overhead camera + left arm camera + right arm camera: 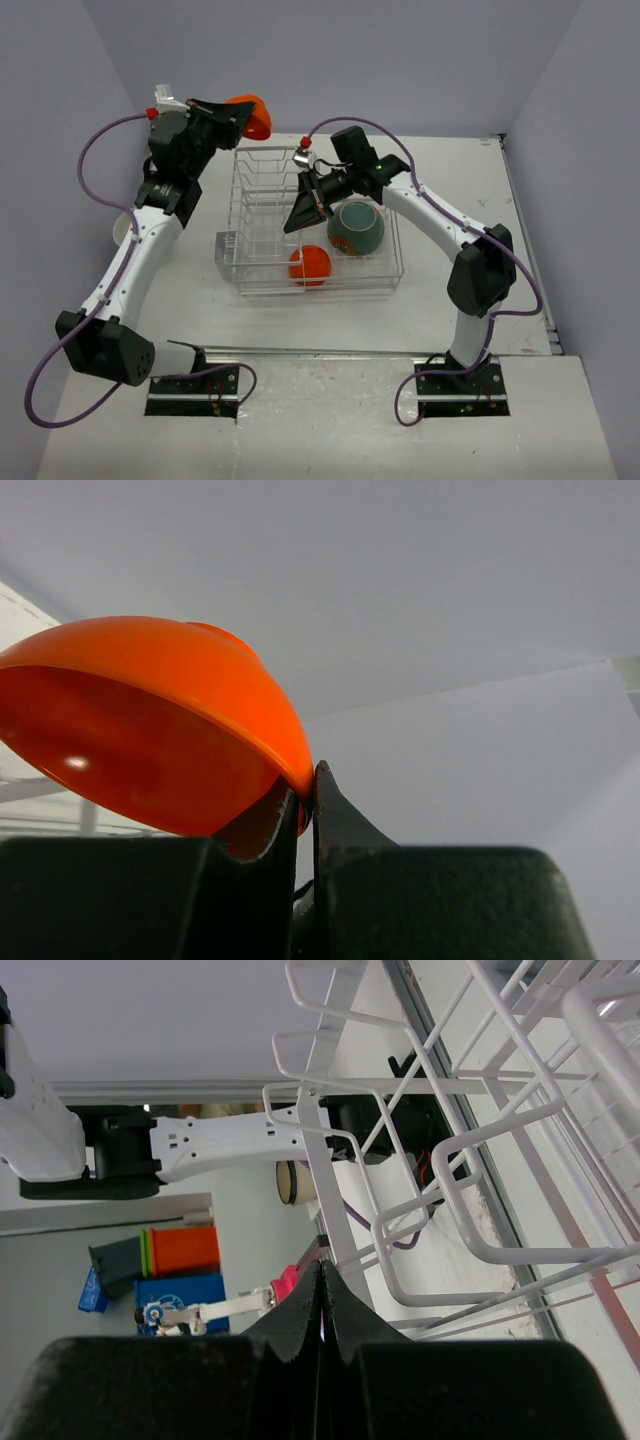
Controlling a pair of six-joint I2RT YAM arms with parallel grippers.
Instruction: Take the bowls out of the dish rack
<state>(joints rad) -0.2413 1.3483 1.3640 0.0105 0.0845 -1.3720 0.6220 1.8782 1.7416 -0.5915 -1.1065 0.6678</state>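
The cream bowl (122, 229) stands below my left gripper, to the left in the top view, so my left gripper will next swing back and down to let go inside it.
My left gripper (240, 120) is raised above the table's back left, beyond the dish rack (262, 190), and is shut on the rim of a bright orange bowl (258, 116). In the left wrist view the tilted orange bowl (150, 720) has its rim pinched between the fingers of my left gripper (308, 780). My right gripper (292, 226) hangs above the rack, shut and holding nothing. Its tips (322, 1270) sit above a white rack wire (330, 1160). Another orange bowl (310, 265) and a large teal bowl (355, 227) lie in the rack.
A cream bowl (121, 228) (292, 1182) stands on the table at the left, partly hidden by my left arm. Grey walls close the back and sides. Coloured bins (180, 1260) stand beyond the table.
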